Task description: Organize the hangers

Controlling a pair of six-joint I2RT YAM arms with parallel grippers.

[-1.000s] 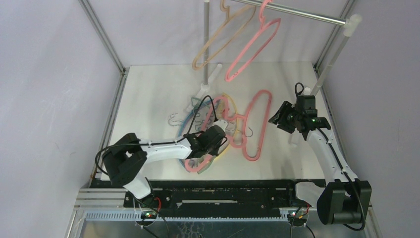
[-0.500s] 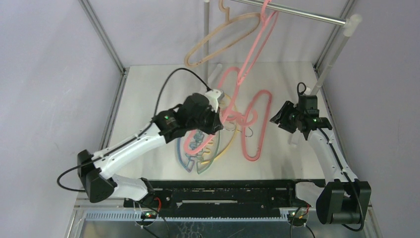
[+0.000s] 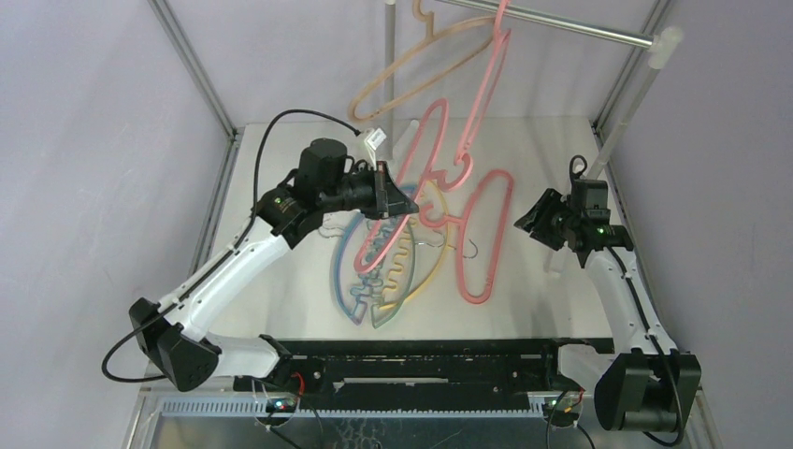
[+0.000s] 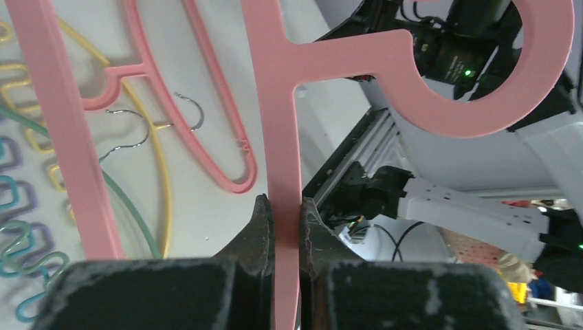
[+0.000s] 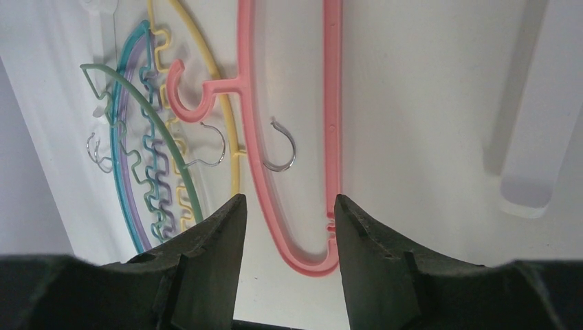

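Observation:
The hanging beige and pink hangers leave a gap between them. So next my left gripper needs to rise outward and release the pink hanger with its hook over the grey bar.
My left gripper (image 3: pixel 391 195) is raised above the middle of the table and shut on a pink hanger (image 3: pixel 414 140), lifted clear of the pile. In the left wrist view the fingers (image 4: pixel 262 223) pinch its straight bar (image 4: pixel 282 137) just below the hook (image 4: pixel 481 110). A beige hanger (image 3: pixel 411 65) and a pink hanger (image 3: pixel 486 89) hang on the grey rail (image 3: pixel 570 28). Another pink hanger (image 3: pixel 486 234) and the blue, green, yellow and purple wavy hangers (image 3: pixel 383 276) lie on the table. My right gripper (image 3: pixel 529 221) is open and empty, right of the lying pink hanger (image 5: pixel 289 137).
The rail's white poles stand at the back centre (image 3: pixel 390 84) and at the right (image 3: pixel 622 112), close behind my right gripper. Grey walls and metal frame bars close in the table's left, right and back edges.
My left arm has risen and swung towards the back with the pink hanger, lifting it off the pile. The two hangers on the rail have swung. The right arm has hardly moved.

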